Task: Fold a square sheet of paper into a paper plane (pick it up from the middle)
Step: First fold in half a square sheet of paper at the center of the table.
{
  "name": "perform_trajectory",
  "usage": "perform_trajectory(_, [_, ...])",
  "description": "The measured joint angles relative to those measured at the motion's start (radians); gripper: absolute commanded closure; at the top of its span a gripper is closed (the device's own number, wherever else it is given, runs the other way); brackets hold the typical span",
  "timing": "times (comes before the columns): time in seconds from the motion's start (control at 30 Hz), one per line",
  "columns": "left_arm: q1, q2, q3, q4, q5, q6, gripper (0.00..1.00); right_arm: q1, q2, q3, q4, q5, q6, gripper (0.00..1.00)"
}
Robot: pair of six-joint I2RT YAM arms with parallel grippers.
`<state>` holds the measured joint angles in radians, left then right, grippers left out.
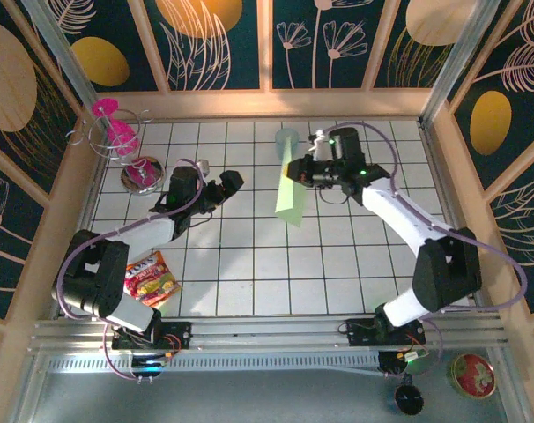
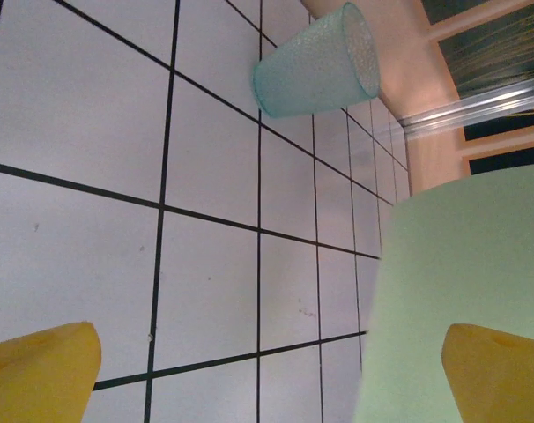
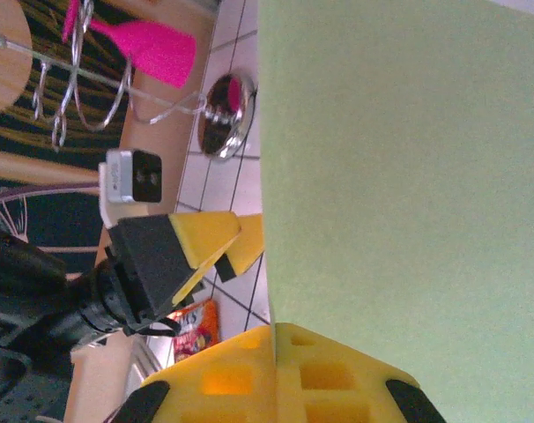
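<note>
The sheet of paper is hanging, so the robot's right gripper will next go down and lay it on the middle tiles, which lie almost straight below it, and release the paper's upper edge.
The square sheet of paper (image 1: 289,194), light green and seen nearly edge-on from above, hangs above the middle tiles. My right gripper (image 1: 302,170) is shut on its upper edge. In the right wrist view the yellow fingers (image 3: 241,379) pinch the paper (image 3: 399,176) at the right gripper (image 3: 278,339). My left gripper (image 1: 229,188) stands open just left of the paper, apart from it. From the left wrist the left gripper (image 2: 267,374) shows wide yellow fingertips (image 2: 38,370) with bare tiles between them, and the paper (image 2: 461,291) lies behind the right-hand tip.
A translucent teal cup (image 1: 287,139) (image 2: 315,62) stands behind the paper. At the back left, a wire rack holds a pink glass (image 1: 117,132) beside a shiny round base (image 1: 142,172). A snack packet (image 1: 151,280) lies front left. Wooden walls edge the tiled table (image 1: 249,264).
</note>
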<state>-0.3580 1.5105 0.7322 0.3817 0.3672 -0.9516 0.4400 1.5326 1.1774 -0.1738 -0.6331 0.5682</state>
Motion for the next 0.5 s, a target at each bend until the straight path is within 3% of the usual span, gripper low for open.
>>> perform_trajectory(0.27, [0.0, -0.042, -0.085, 0.003, 0.014, 0.005, 0.09, 0.039, 0.154, -0.164, 0.286, -0.091, 0.139, 1.0])
perform_trajectory(0.5, [-0.023, -0.011, -0.11, -0.003, 0.06, 0.006, 0.15, 0.04, 0.236, -0.229, 0.387, -0.101, 0.172, 1.0])
